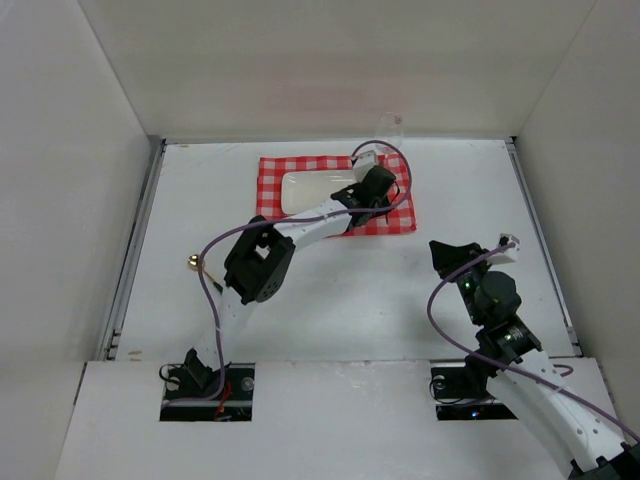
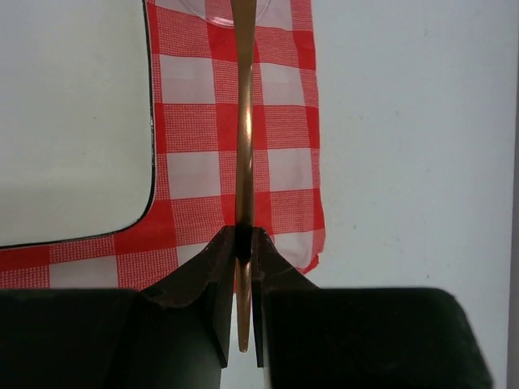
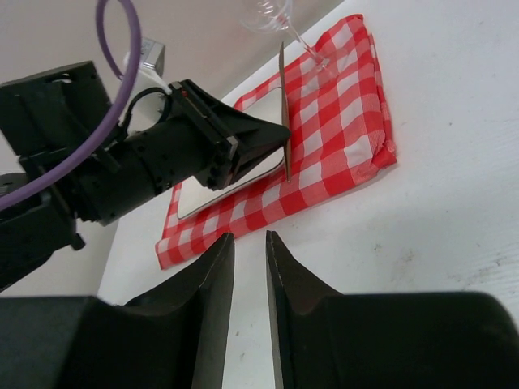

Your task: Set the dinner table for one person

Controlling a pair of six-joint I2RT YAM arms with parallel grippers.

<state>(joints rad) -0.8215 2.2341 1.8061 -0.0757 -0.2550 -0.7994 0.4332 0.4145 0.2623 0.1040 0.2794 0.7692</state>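
The utensil point(image 2: 244, 121) in my left gripper should go down next, toward the edge of the white plate, so I can let go of it on the bare part of the cloth point(image 2: 284, 130).
My left gripper point(image 1: 372, 190) is shut on a thin copper-coloured utensil point(image 2: 244, 121), gripped near the end of its handle and seen edge-on. It holds it over the right strip of the red-and-white checked cloth point(image 2: 284, 130), just right of the white rectangular plate point(image 2: 73, 121). In the right wrist view the utensil point(image 3: 282, 97) is held nearly level above the cloth point(image 3: 340, 121). My right gripper point(image 1: 447, 255) is slightly open and empty, hovering over the white dinner table point(image 1: 380, 300) right of and nearer than the cloth.
A clear wine glass point(image 3: 276, 12) stands at the cloth's far right corner, just beyond the utensil tip. A small gold utensil point(image 1: 192, 262) lies on the table to the left, partly hidden by the left arm. Grey metal strips point(image 1: 135, 250) edge the table sides.
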